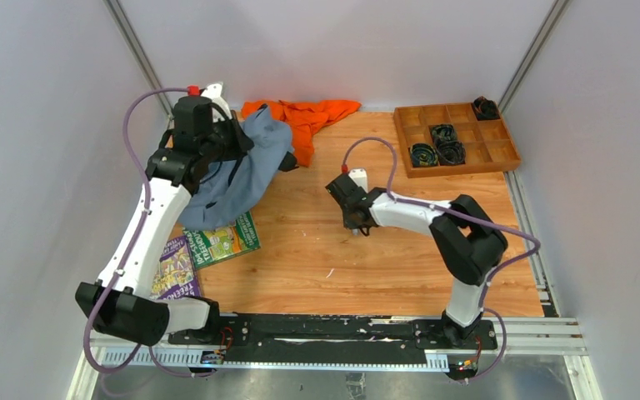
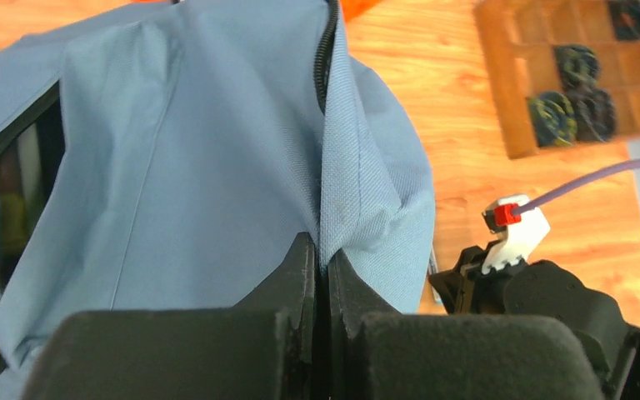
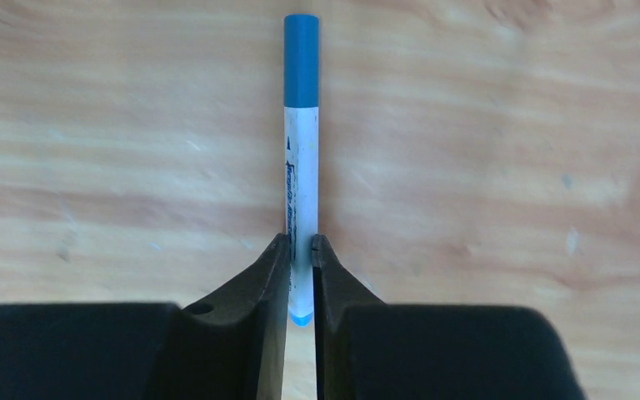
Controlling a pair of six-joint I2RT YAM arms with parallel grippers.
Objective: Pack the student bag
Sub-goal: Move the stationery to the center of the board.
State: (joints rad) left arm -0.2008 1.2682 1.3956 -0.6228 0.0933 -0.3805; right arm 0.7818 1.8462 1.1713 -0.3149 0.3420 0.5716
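The fold will go toward the table's middle [image 1: 302, 201] with my left gripper, which will lower it before opening, because there is bare wood between the bag and my right gripper.
The grey-blue student bag [image 1: 246, 171] lies at the back left of the wooden table. My left gripper [image 1: 232, 137] is shut on a fold of its fabric next to the dark zipper line [image 2: 327, 50], holding the bag [image 2: 183, 158] up; its jaws [image 2: 325, 254] pinch the cloth. A dark opening of the bag shows at the left of the left wrist view. My right gripper [image 1: 357, 223] is over the table's middle, shut on a white marker with a blue cap [image 3: 301, 158], jaws [image 3: 300, 246] clamped near its tail end.
An orange cloth [image 1: 308, 117] lies behind the bag. Two colourful books [image 1: 221, 242] [image 1: 175, 268] lie at the front left, partly under the left arm. A wooden compartment tray [image 1: 457, 137] with coiled dark cables stands at the back right.
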